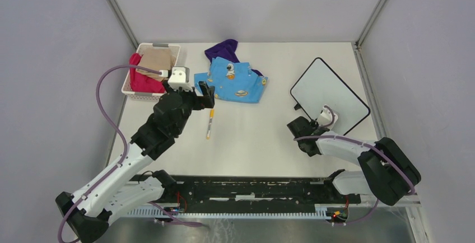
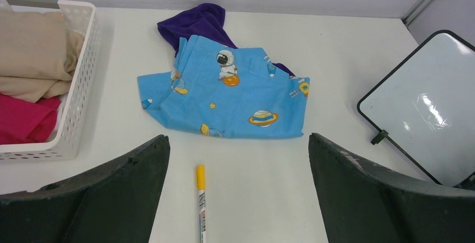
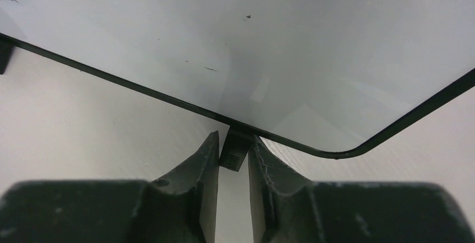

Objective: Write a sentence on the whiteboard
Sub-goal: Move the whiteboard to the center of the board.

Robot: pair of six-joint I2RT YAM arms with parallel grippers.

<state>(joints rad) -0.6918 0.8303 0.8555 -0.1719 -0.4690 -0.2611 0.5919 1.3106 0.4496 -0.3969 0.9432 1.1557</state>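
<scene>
The right gripper swings the whiteboard (image 1: 330,93) to the left in the top view next and releases it in the middle of the table, partly over the blue cloth, since it lies crooked.
The whiteboard (image 1: 330,93) lies at the right of the table, turned at an angle, its white face (image 3: 252,41) bare; no sentence shows on it. My right gripper (image 3: 232,142) is shut on one little black foot (image 3: 233,157) at the board's near edge, close to a rounded corner. In the top view that gripper (image 1: 324,121) sits under its wrist camera. A yellow-capped marker (image 1: 209,124) lies on the table at centre left. My left gripper (image 2: 238,138) hovers over it, wide open, with the marker (image 2: 200,204) between and below the fingers, untouched.
A blue space-print cloth (image 1: 232,80) lies over a purple cloth (image 1: 224,48) at the back centre. A white basket (image 1: 173,50) with beige and pink cloths stands at the back left. Grey walls close in three sides.
</scene>
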